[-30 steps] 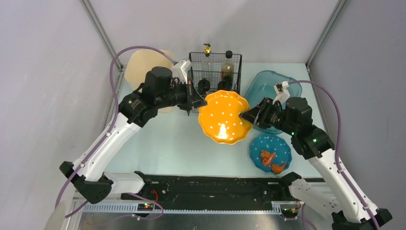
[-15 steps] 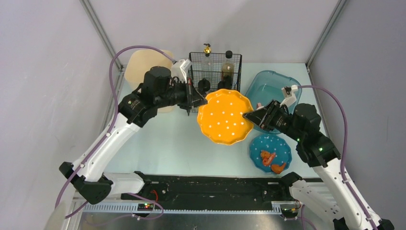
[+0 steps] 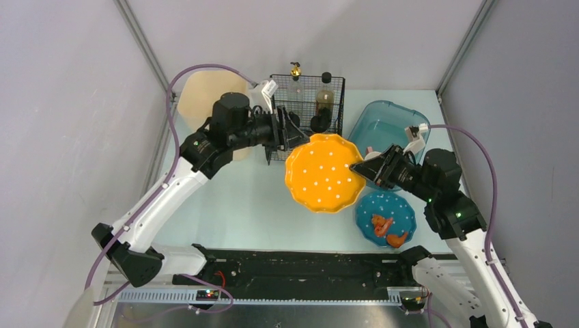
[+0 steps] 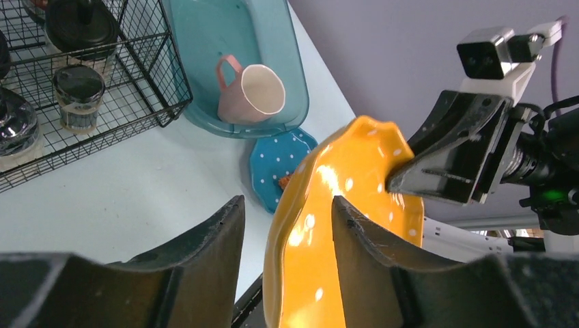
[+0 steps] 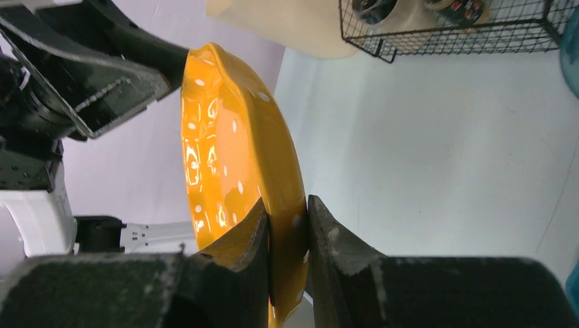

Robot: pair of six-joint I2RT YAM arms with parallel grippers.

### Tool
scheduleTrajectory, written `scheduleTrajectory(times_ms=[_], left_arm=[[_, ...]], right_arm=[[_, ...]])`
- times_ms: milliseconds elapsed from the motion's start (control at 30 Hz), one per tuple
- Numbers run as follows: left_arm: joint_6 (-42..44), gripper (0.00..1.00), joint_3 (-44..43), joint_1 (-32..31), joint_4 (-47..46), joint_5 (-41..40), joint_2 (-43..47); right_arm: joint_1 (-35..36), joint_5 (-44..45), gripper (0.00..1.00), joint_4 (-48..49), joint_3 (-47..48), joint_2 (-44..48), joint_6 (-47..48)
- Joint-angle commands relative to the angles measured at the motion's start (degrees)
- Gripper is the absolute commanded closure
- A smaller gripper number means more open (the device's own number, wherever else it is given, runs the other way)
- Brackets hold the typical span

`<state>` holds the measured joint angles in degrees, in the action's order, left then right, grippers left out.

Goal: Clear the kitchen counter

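My right gripper moves outward and down into the tub's empty far end [image 3: 391,121] next and releases the plate, since the teal tub lies open beyond the pink mug.
An orange plate [image 3: 324,174] with white dots hangs tilted in the air above the pale kitchen counter [image 3: 232,198]. My right gripper [image 3: 356,166] is shut on its right rim, and the right wrist view shows both pads pressed on the plate [image 5: 225,157] at the gripper [image 5: 287,205]. My left gripper [image 3: 293,135] stands open at the opposite rim. In the left wrist view the plate's edge [image 4: 341,225] lies between the spread fingers of the gripper [image 4: 287,205], with a gap on each side.
A small blue dotted plate [image 3: 386,217] with orange food lies front right. Behind it sits a teal tub [image 3: 386,126] holding a pink mug [image 4: 256,89]. A black wire basket [image 3: 307,102] of bottles stands at the back, with a beige open bin [image 3: 201,96] to its left.
My left gripper has opened and let go of the orange plate's rim. The right gripper has closed on the plate and holds it alone; the plate has shifted slightly right.
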<state>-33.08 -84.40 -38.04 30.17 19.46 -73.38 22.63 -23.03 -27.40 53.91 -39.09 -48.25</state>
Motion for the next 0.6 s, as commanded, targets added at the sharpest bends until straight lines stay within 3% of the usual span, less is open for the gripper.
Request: scheduleTrajectory(times_ms=[0, 233, 567], left_arm=[[-0.8, 0.46, 2.1, 0.7, -3.6, 1.6, 0.2], [-1.6, 0.46, 4.8, 2.7, -3.9, -1.2, 2.6], [-0.9, 0.39, 9.1, 4.4, -3.8, -4.9, 12.5]], right_arm=[[-3.9, -5.9, 1.00, 10.7, 1.7, 0.7, -5.4], [-10.9, -7.8, 1.00, 10.4, 1.7, -0.3, -6.6], [-16.9, 0.0, 1.00, 6.4, 1.7, -4.6, -3.3]])
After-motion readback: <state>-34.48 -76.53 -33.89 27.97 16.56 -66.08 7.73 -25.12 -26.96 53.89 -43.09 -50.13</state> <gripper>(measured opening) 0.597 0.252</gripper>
